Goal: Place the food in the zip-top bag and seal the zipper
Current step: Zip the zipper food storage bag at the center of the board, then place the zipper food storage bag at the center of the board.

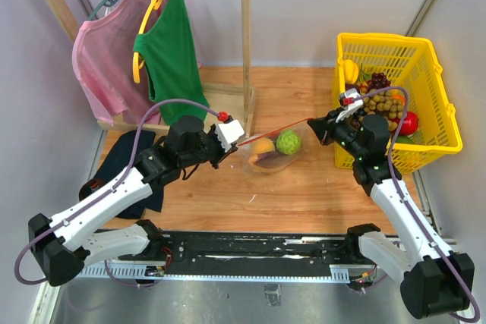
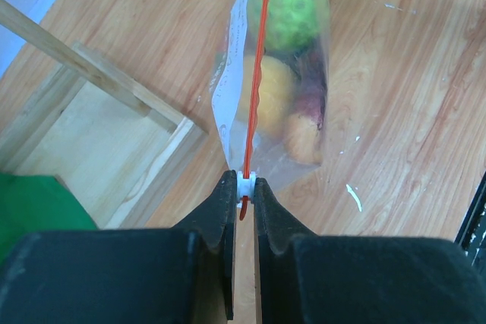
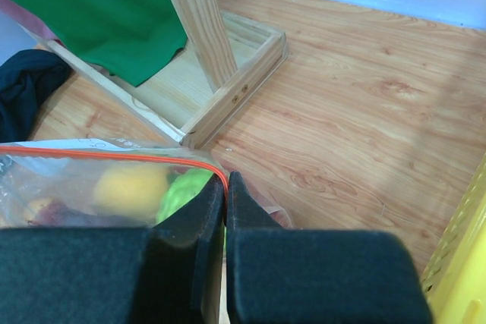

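Observation:
The left gripper moves down and back next and releases the slider (image 2: 246, 185) while still well above the tabletop, since it sits at the zipper's end.
The clear zip-top bag (image 1: 275, 151) hangs between my two grippers above the wooden table, its orange-red zipper (image 1: 277, 128) stretched taut between them. Inside lie a green bumpy ball (image 1: 288, 142), an orange-yellow fruit (image 1: 263, 146) and a dark purple one (image 1: 266, 158). My left gripper (image 1: 234, 139) is shut on the white slider (image 2: 246, 185) at the zipper's left end. My right gripper (image 1: 320, 124) is shut on the bag's right corner, pinching the zipper (image 3: 225, 181). The bag also shows in the left wrist view (image 2: 288, 89) and the right wrist view (image 3: 99, 187).
A yellow basket (image 1: 425, 149) with more toy produce stands at the right. A wooden clothes rack (image 1: 246, 51) with a pink (image 1: 106, 58) and a green garment (image 1: 171, 51) stands at the back left; its base frame (image 3: 228, 81) is near the bag. A dark cloth (image 1: 125, 157) lies at the left.

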Controlling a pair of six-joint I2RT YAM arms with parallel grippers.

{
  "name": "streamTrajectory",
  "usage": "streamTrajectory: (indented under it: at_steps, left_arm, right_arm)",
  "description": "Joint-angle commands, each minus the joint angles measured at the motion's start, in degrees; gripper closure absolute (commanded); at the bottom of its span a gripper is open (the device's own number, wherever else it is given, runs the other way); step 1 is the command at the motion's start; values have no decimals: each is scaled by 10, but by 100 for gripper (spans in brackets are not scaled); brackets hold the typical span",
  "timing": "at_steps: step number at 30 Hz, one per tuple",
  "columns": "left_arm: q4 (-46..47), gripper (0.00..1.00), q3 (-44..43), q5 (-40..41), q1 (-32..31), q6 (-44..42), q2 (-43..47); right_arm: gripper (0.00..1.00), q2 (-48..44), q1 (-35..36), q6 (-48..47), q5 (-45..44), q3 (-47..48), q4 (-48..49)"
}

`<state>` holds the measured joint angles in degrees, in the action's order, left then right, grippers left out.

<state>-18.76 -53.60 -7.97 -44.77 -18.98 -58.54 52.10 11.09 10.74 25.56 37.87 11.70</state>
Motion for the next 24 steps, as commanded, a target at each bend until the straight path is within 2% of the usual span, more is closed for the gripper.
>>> streamTrajectory:
  at_steps: [1,8,13,24]
  left_arm:
    - [1,100,-13,-12,17,10,-13]
    - [20,100,-82,13,39,4,-65]
    - [43,100,-92,41,40,6,-77]
    - [22,94,-16,-87,40,70,-37]
  right_arm:
    - [99,19,-20,-7,-11,25,31]
    - [99,87,-20,-1,51,98,42]
    - [99,95,-20,4,68,97,39]
    - [90,29,-17,1,125,63,-73]
